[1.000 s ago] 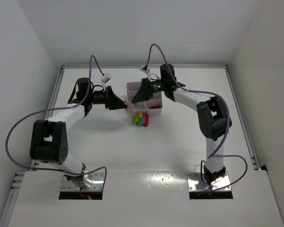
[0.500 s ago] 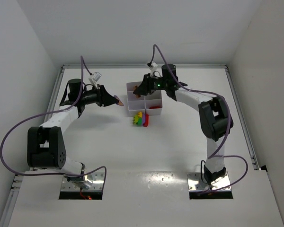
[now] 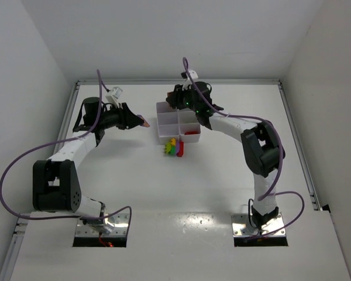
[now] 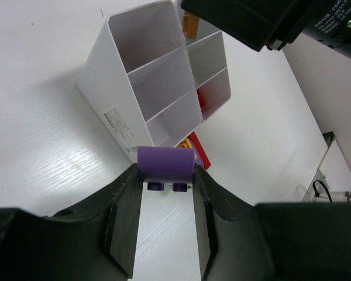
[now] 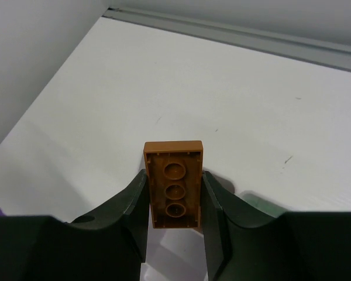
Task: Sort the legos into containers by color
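Note:
I need to move my left gripper to the right in the top view, over the tray's nearer middle section (image 4: pixel 162 83), and let go of the purple brick (image 4: pixel 166 163) there, as that section is empty.
The white six-compartment tray (image 3: pixel 159 136) stands at the middle back of the table, and its side wall (image 4: pixel 105 82) faces the left wrist camera. My left gripper (image 3: pixel 145 123) hovers just left of it, shut on a purple brick (image 4: pixel 166 163). My right gripper (image 3: pixel 173 102) hangs over the tray's far left corner, shut on an orange-brown brick (image 5: pixel 174 184) with its hollow underside toward the camera. One red brick (image 3: pixel 191 133) lies in the near right compartment (image 4: pixel 209 96). Yellow (image 3: pixel 171 142), green (image 3: pixel 174 150) and red (image 3: pixel 181 148) bricks lie clustered on the table in front of the tray.
White walls close in the table on the left, back and right, with a metal rail (image 5: pixel 240 36) along the back edge. Purple cables loop from both arms. The arm bases (image 3: pixel 99 225) sit at the near edge.
My left gripper pulled back to the left, away from the tray, still holding the purple brick. My right gripper moved from over the tray's middle toward its far left corner with the orange-brown brick.

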{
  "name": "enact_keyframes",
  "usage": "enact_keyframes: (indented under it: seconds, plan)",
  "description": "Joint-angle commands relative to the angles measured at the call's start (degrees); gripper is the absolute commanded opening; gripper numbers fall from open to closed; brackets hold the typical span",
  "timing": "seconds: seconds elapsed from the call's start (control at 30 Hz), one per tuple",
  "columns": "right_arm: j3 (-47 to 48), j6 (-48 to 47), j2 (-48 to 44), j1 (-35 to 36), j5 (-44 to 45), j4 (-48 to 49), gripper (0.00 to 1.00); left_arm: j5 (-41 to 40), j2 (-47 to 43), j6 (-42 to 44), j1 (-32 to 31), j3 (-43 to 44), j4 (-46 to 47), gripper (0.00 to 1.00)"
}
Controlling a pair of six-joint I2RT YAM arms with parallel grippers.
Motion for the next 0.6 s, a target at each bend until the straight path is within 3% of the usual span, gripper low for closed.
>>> enact_keyframes:
  seconds: [0.0,0.57]
  plan:
    - [-0.09,-1.9,-1.49,1.76,7.36,5.3,0.0,-0.22,-1.64,-0.61,0.32,0.72,1.14,0.02]
    - [-1.15,-4.01,2.72,2.91,9.65,8.91,0.0,0.3,-1.64,1.67,0.32,1.25,1.14,0.01]
